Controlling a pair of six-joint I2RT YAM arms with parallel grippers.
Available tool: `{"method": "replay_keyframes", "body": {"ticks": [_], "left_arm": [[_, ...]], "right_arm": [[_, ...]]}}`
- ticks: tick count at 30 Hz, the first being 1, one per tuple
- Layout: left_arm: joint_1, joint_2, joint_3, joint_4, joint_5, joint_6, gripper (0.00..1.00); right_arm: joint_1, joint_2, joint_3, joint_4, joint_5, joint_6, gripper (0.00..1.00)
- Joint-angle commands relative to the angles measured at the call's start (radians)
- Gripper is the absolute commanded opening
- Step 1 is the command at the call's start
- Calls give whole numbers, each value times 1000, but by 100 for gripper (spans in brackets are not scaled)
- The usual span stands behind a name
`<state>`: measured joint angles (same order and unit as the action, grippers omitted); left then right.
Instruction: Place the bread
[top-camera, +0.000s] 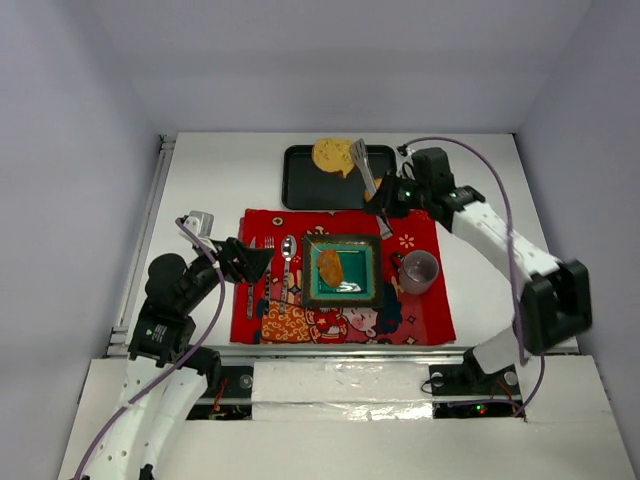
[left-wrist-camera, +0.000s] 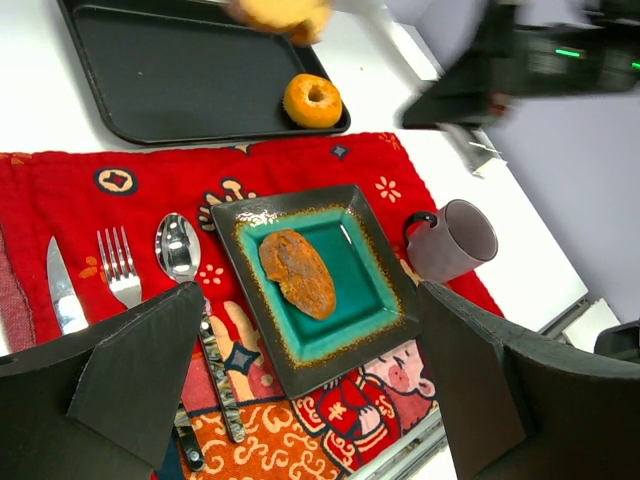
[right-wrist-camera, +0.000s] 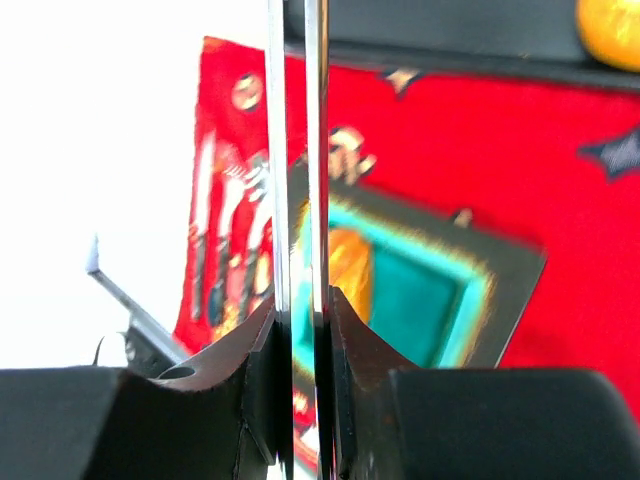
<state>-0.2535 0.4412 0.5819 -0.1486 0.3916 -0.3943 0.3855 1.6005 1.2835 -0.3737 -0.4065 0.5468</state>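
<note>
My right gripper draws the toast back next, lowers it and releases the blades, since the plate's bare teal part (top-camera: 355, 268) (right-wrist-camera: 412, 300) beside the bread lies below and back.
A dark-brown chunk of bread (left-wrist-camera: 298, 272) lies on the teal square plate (left-wrist-camera: 375, 290); it also shows in the top view (top-camera: 330, 267). The golden ring bun (left-wrist-camera: 312, 100) sits at the black tray's (left-wrist-camera: 170, 80) near right corner. The tan toast slice (top-camera: 331, 155) is at the tip of metal tongs (top-camera: 365, 172) and looks lifted over the tray; it is blurred in the left wrist view (left-wrist-camera: 275, 12). My right gripper (top-camera: 386, 200) is shut on the tongs' two blades (right-wrist-camera: 318, 150). My left gripper (top-camera: 255, 264) is open and empty above the cutlery.
A red patterned mat (top-camera: 420, 310) holds the plate, a knife (left-wrist-camera: 60, 290), fork (left-wrist-camera: 120, 265), spoon (left-wrist-camera: 178, 245) and a grey mug (top-camera: 419, 271) to the plate's right. The black tray (top-camera: 300, 185) lies behind the mat. The table's front edge is just below the mat.
</note>
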Motion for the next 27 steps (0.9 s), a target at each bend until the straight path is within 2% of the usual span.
{"method": "replay_keyframes", "body": {"ticks": [1, 7, 12, 17, 27], "left_arm": [[5, 10, -5, 49, 6, 0, 85], [14, 22, -2, 47, 10, 0, 85], [23, 31, -5, 50, 18, 0, 85], [23, 28, -5, 50, 18, 0, 84], [23, 21, -5, 50, 16, -1, 84]], "right_arm": [[48, -183, -133, 26, -20, 8, 16], [133, -549, -451, -13, 32, 110, 16], [162, -752, -585, -106, 103, 196, 16], [184, -798, -661, -145, 129, 232, 16], [228, -761, -721, -123, 152, 266, 17]]}}
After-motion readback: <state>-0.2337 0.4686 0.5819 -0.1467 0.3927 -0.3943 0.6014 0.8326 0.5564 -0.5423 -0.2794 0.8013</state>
